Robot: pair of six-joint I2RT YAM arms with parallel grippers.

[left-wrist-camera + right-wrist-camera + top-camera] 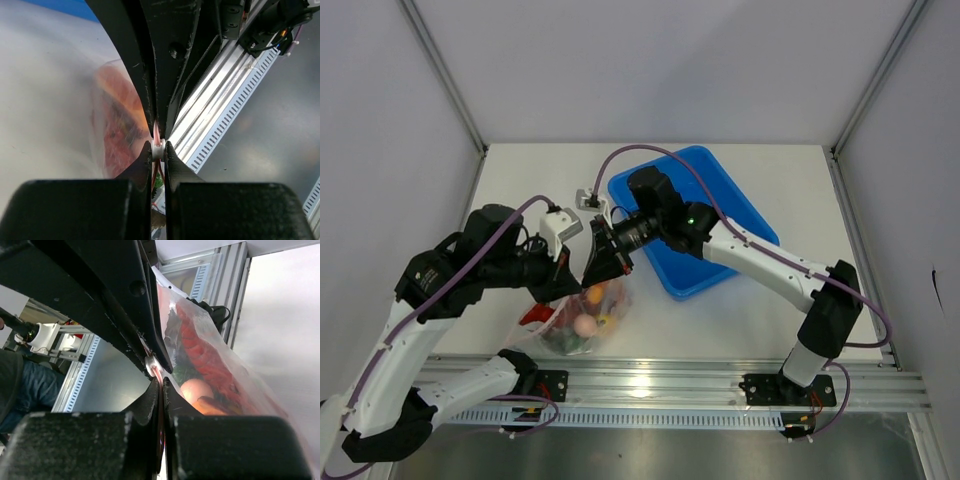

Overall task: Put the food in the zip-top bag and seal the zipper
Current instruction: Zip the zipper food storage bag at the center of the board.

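The slider goes to the left in the top view next, along the still-parted pieces of the zipper to their end, where my left gripper releases it.
The zip-top bag hangs low over the table's near edge, held up by both grippers at its mouth. Inside it I see a pale egg, a red toy lobster and something green. My left gripper is shut on the small white slider of the pink-red zipper. My right gripper is shut on the zipper strip right next to the slider. In the top view the two grippers meet tip to tip, left and right, above the bag.
The blue tub stands at the back right under the right arm. The aluminium rail runs along the table's near edge just below the bag. White walls close in the table on both sides.
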